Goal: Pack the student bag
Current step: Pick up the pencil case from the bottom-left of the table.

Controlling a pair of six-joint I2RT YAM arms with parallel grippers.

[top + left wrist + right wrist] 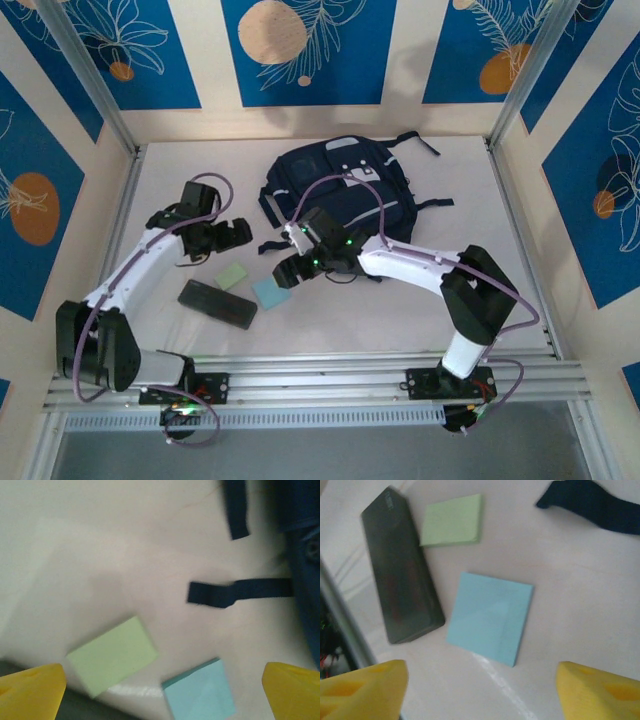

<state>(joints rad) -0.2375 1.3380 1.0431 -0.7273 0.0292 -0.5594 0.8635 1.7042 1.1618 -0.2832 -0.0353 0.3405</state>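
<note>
The black case lies below my left gripper, toward my base, so my left gripper will move back and down next, over the black case's end [191,292] farthest from the blue pad.
The student bag [345,185] is a dark navy backpack lying flat at the back middle of the table, its straps sticking out to the left and right. A black strap end [235,592] shows beside the bag's edge [305,555]. My left gripper [232,236] hovers left of the bag, open, with nothing between its yellow fingertips [31,690]. My right gripper [293,268] hangs open just in front of the bag, above a blue sticky-note pad [490,617]. A green pad [452,520] and a black case [400,567] lie beyond it.
The green pad [233,276], blue pad [270,292] and black case [217,303] lie close together on the white table between the two arms. A metal rail [300,365] runs along the near edge. Walls enclose the table on three sides.
</note>
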